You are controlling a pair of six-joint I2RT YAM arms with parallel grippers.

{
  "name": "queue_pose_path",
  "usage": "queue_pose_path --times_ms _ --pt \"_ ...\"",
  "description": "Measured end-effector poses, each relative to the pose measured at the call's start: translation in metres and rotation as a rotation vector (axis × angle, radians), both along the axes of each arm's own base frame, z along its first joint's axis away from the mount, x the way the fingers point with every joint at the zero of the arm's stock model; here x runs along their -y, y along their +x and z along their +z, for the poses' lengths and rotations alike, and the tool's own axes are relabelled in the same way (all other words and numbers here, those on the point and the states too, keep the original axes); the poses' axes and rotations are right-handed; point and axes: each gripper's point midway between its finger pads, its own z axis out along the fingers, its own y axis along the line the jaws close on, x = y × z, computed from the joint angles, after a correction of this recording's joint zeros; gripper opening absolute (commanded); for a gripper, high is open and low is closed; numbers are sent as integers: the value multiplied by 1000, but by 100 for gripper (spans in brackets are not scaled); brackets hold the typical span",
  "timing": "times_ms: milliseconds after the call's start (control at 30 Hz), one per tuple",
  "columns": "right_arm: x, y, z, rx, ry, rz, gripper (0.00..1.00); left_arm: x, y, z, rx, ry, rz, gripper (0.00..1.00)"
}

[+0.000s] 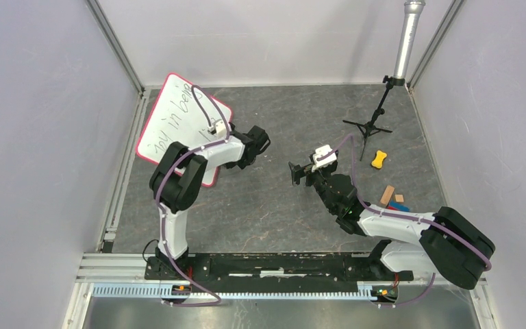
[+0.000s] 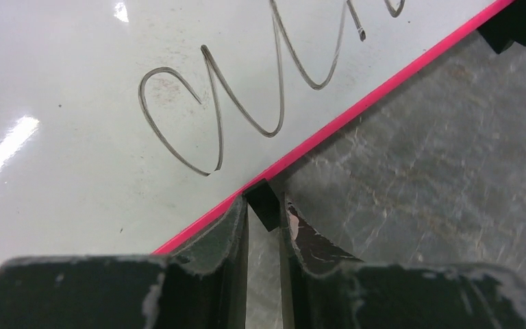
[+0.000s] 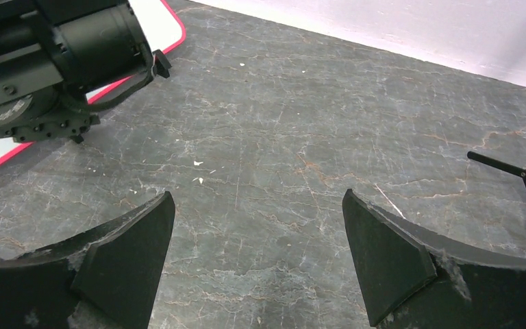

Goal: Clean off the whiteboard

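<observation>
The left gripper drags the small black clip (image 2: 266,205) back and to the right in the top view next, toward the middle of the table. The whiteboard (image 1: 178,113) lies near the wall.
The whiteboard (image 1: 178,113) lies flat at the back left, white with a red rim and dark handwriting (image 2: 212,103). My left arm (image 1: 212,152) reaches over its right edge. In the left wrist view my left gripper (image 2: 264,205) is shut on a small black clip (image 2: 266,205) on the board's red rim, with the fingertips on either side of it. My right gripper (image 1: 294,173) hovers over the grey floor at mid-table, right of the board and apart from it. Its jaws stand wide open with nothing between them (image 3: 257,199). A corner of the whiteboard (image 3: 157,20) shows behind the left arm.
A black tripod stand (image 1: 373,123) with a silver cylinder stands at the back right; one leg (image 3: 520,175) shows in the right wrist view. A yellow piece (image 1: 379,159) and some small blocks (image 1: 394,199) lie to the right. Grey walls enclose the table.
</observation>
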Motion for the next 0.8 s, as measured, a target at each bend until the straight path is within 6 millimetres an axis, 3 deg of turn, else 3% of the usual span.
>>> queue_pose_path --times_ms 300,800 --pt "1 0 -2 -3 -16 0 98 22 -32 -3 -29 51 -215 2" --pt "9 2 4 15 -20 -42 98 63 -89 -2 -131 93 -412 2"
